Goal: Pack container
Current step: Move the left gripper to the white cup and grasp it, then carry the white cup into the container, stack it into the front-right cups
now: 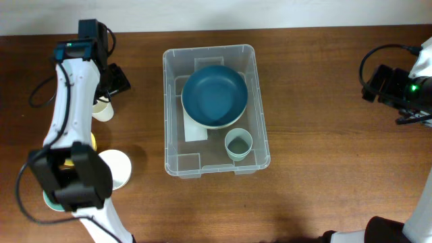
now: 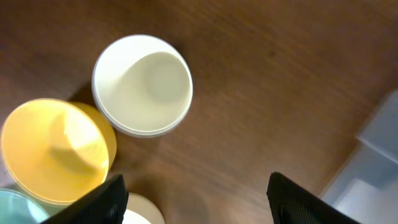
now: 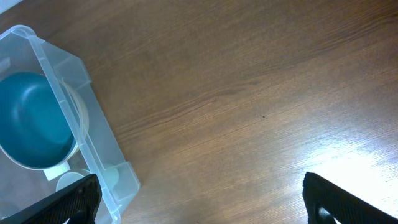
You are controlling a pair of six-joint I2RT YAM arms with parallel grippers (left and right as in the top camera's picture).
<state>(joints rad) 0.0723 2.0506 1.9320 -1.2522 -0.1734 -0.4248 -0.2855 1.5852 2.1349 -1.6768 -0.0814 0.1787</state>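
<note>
The yellow bowl crowds the other side of the white cup below, so my open left gripper will next lower onto the cup's rim on the container side.
The clear container (image 1: 260, 101) stands mid-table with a white label on its floor. A dark teal bowl (image 1: 214, 96) and a pale green cup (image 1: 238, 144) are inside it. My left gripper (image 2: 196, 202) is open and empty, close above the cup and bowls, with the container's corner (image 2: 379, 155) at its right. A white cup (image 2: 143, 84) and a yellow bowl (image 2: 56, 149) lie ahead of it. My right gripper (image 3: 199, 205) is open and empty over bare wood, right of the container (image 3: 93, 137). The teal bowl (image 3: 31, 118) shows there too.
Left of the container on the table are a white cup (image 1: 103, 109), a yellow bowl (image 1: 91, 142), a cream bowl (image 1: 116, 169) and a pale teal dish (image 1: 50, 199), partly under my left arm (image 1: 67, 108). The right arm's gripper is far right.
</note>
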